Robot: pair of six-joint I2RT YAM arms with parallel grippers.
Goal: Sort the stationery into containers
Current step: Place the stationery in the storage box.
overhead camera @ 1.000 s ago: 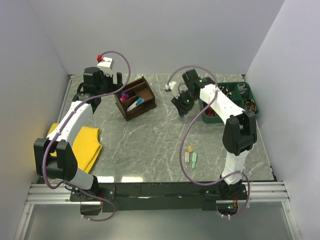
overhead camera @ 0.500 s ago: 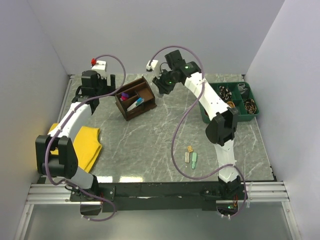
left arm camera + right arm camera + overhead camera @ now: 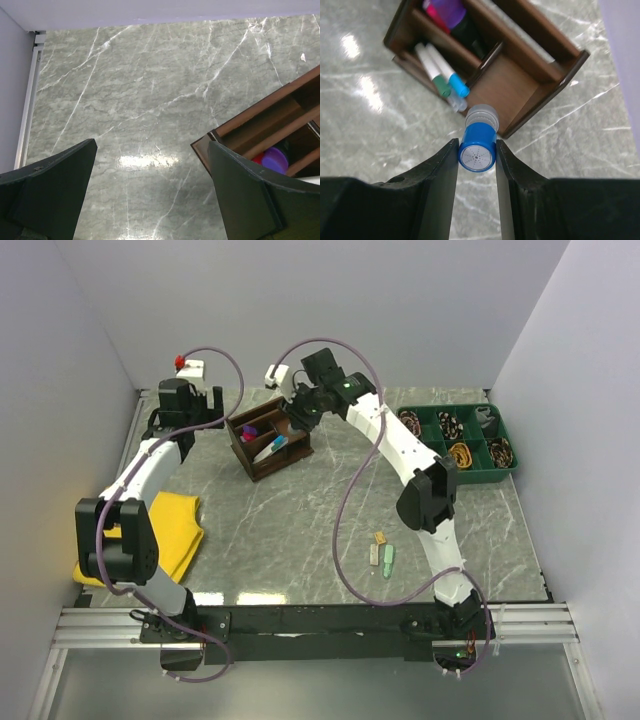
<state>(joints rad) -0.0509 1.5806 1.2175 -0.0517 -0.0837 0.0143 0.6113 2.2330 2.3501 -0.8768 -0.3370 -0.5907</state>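
Next, my right gripper needs to lower toward the bottom of the organiser's wide section [image 3: 294, 440] [image 3: 504, 91] beside the capped white pens and open, since it is empty below the blue-capped cylinder.
The dark brown wooden organiser [image 3: 268, 440] stands at the back left of the table, with pink and purple markers [image 3: 445, 10] and two capped white pens [image 3: 440, 75] in its compartments. My right gripper [image 3: 300, 410] hovers over its right end. In the right wrist view this gripper [image 3: 477, 145] is shut on a blue-capped cylinder [image 3: 477, 152], held above the organiser's wide compartment [image 3: 505, 85]. To the left of the organiser [image 3: 270, 125], my left gripper [image 3: 150, 150] is open over bare marble. Small tan, white and pale-green pieces [image 3: 381, 553] lie at the front right.
A green divided tray [image 3: 480, 473] with small items sits at the back right. A yellow cloth [image 3: 170, 530] lies at the left edge. Grey walls close in the back and both sides.
My right arm has swung left from near the green tray to above the organiser, carrying the cylinder. The left arm has drawn back slightly towards the left wall.
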